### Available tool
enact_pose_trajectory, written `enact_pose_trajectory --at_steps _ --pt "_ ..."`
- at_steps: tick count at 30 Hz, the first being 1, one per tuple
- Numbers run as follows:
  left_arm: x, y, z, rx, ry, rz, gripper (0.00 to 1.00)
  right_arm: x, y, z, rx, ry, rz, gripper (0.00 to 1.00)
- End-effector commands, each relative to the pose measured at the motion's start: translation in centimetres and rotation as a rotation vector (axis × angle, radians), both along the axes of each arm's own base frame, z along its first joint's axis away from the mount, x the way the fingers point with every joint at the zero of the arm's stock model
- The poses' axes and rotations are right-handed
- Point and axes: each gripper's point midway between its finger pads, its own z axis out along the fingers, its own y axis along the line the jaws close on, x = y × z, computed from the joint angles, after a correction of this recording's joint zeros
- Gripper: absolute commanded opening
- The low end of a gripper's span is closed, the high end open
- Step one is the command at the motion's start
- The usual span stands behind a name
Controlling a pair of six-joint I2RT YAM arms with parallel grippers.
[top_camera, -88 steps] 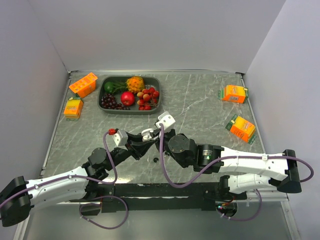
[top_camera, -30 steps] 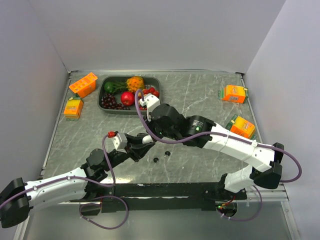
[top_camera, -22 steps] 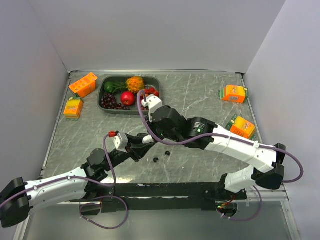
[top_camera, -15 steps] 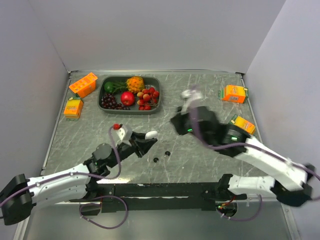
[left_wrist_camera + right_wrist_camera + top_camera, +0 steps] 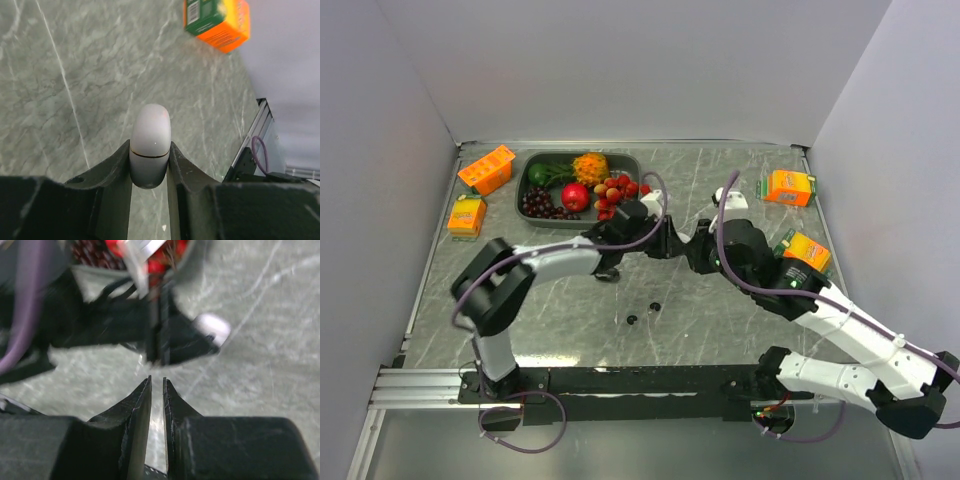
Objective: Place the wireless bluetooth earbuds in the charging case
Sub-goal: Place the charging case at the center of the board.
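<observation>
My left gripper moves down to the bare marble beneath the closed white charging case next and releases the case there, since it still hangs above the table.
My left gripper [image 5: 150,150] is shut on a white, closed charging case [image 5: 150,132], held above the marble table. In the top view the left gripper [image 5: 673,243] and right gripper [image 5: 699,250] meet tip to tip at mid table, and the case shows partly between them. My right gripper [image 5: 157,381] is shut and empty. It faces the left gripper's fingers and the white case [image 5: 212,328] just ahead. Two tiny black earbuds [image 5: 632,320] [image 5: 655,305] lie on the table nearer the bases, apart from both grippers.
A dark tray [image 5: 524,192] of fruit stands at the back left. Two orange boxes [image 5: 486,168] [image 5: 467,215] sit left of it. Two more orange boxes [image 5: 788,187] [image 5: 805,255] are at the right, and one shows in the left wrist view [image 5: 217,22].
The left arm has folded up and swung its gripper, still holding the case, toward the far centre. The right arm swept right and now faces it.
</observation>
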Motion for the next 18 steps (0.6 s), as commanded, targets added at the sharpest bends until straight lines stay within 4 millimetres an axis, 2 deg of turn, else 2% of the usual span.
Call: enact_pose_trajectory --at_steps 1,2,3,4,5,6,7,14,18 --pt "2.3 -2.4 -1.1 -0.050 0.156 -0.043 0.01 -0.5 -0.7 1.6 0.070 -0.037 -0.010 0.23" --pt "2.7 -2.9 -1.6 -0.052 0.178 -0.055 0.01 -0.5 -0.9 1.7 0.068 -0.043 -0.009 0.23" --pt "3.2 -3.3 -3.9 -0.028 0.224 -0.060 0.01 -0.7 -1.1 2.0 0.073 -0.052 -0.009 0.23" --pt "3.9 -4.0 -3.5 -0.032 0.225 -0.062 0.01 -0.7 -1.3 1.8 0.069 -0.051 -0.011 0.23" --pt "4.2 -4.3 -4.0 -0.024 0.234 -0.066 0.01 -0.8 -1.4 1.9 0.067 -0.054 -0.011 0.23" --pt "4.5 -4.5 -5.5 -0.006 0.253 -0.063 0.01 -0.9 -1.6 1.8 0.063 -0.053 -0.012 0.23" --pt "4.8 -4.9 -5.4 -0.001 0.255 -0.062 0.01 -1.0 -1.8 1.7 0.060 -0.051 -0.013 0.23" --pt "5.6 -4.7 -8.7 0.039 0.324 -0.024 0.02 -1.6 -2.4 1.3 0.061 -0.047 -0.013 0.24" --pt "5.3 -4.3 -9.9 0.062 0.353 -0.011 0.13 -1.7 -2.6 1.5 0.062 -0.054 -0.016 0.24"
